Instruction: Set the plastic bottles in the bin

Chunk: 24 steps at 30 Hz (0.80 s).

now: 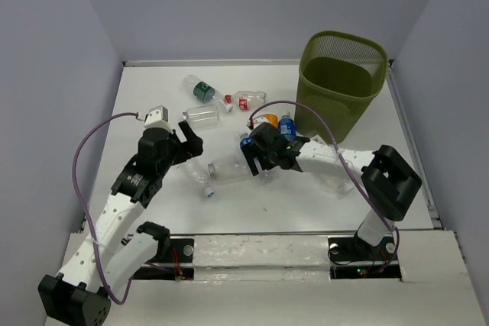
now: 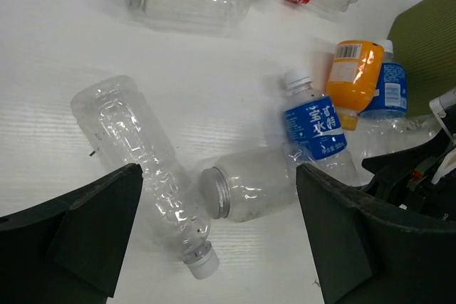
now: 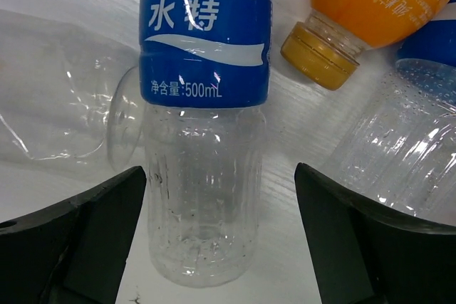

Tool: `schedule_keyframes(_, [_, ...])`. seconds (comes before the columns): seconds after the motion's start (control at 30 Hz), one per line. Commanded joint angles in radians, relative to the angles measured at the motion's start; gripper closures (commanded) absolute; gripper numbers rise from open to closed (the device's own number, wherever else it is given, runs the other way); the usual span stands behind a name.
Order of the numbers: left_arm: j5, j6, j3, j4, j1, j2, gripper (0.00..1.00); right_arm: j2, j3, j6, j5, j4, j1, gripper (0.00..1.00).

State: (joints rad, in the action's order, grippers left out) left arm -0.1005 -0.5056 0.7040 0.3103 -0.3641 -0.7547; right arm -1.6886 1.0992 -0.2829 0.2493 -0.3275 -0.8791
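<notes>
The silver-lidded jar (image 2: pixel 253 190) lies against the cap end of the white-capped bottle, so the robot's left gripper should next turn and go down onto the base half of the white-capped bottle (image 2: pixel 128 135).
The olive-green mesh bin (image 1: pixel 340 82) stands at the back right. Several plastic bottles lie left of it. A blue-label bottle (image 3: pixel 203 140) lies between the fingers of my right gripper (image 3: pixel 221 233), which is open around its clear base without gripping it; in the top view that gripper (image 1: pixel 263 163) is at mid-table. My left gripper (image 2: pixel 217 236) is open and empty, above a clear white-capped bottle (image 2: pixel 142 154) and a clear silver-lidded jar (image 2: pixel 253 190); in the top view it (image 1: pixel 191 143) is left of the pile. An orange bottle (image 3: pixel 370 5) lies just beyond.
A green-label bottle (image 1: pixel 202 91), a red-label bottle (image 1: pixel 246 100) and a clear jar (image 1: pixel 201 116) lie farther back. Another blue-label bottle (image 1: pixel 287 127) lies by the bin's foot. White walls enclose the table on three sides.
</notes>
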Motion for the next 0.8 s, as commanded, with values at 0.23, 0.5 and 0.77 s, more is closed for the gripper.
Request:
schedule_keyframes(0.23, [-0.065,-0.103,0.003,0.043,0.005,-0.213,0.01,-0.046,0.025,0.036,0.031,0.021,-0.008,0.33])
schedule_keyframes(0.5, [-0.079,-0.215,-0.075,-0.016,0.007,-0.227,0.01,0.177,-0.025,0.053,0.024,-0.013,-0.008,0.55])
schedule_keyframes(0.77, [-0.195,-0.280,-0.123,-0.025,0.005,-0.239,0.01,0.441,0.057,0.071,-0.035,-0.012,-0.017,0.63])
